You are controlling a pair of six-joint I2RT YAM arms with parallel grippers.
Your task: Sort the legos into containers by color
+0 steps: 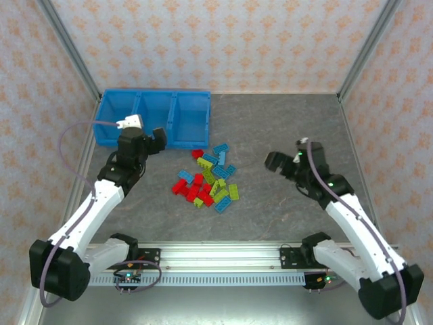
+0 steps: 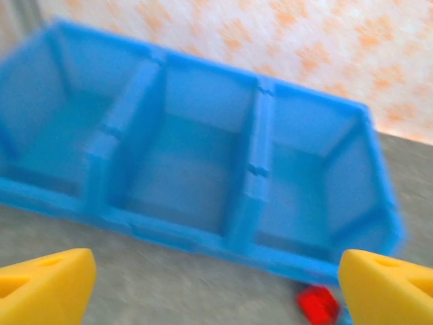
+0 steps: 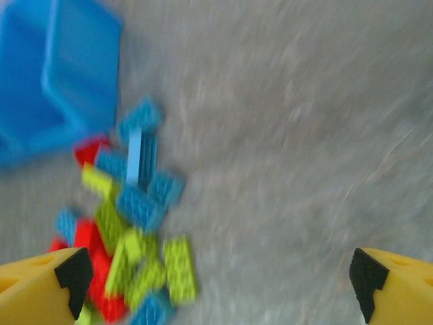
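My left gripper moves back from the tray (image 1: pixel 154 120) and down onto the red lego at the pile's edge (image 1: pixel 178 185) next, since that lies below it, nearer my base.
Red, lime and light blue legos (image 1: pixel 206 179) lie in a loose pile on the grey table, right of and below the blue three-compartment tray (image 1: pixel 154 120). The tray (image 2: pixel 203 169) looks empty in the left wrist view, with one red lego (image 2: pixel 318 303) just outside its near wall. My left gripper (image 1: pixel 145 139) hovers at the tray's front edge, open with nothing between its yellow fingertips (image 2: pixel 40 288). My right gripper (image 1: pixel 283 161) hangs open right of the pile. The pile (image 3: pixel 128 244) appears blurred at the lower left of the right wrist view, apart from the right fingertips (image 3: pixel 40 288).
Patterned walls with metal corner posts enclose the table on three sides. Bare grey tabletop (image 1: pixel 284 122) stretches behind and right of the pile. A metal rail (image 1: pixel 216 254) holding both arm bases runs along the near edge.
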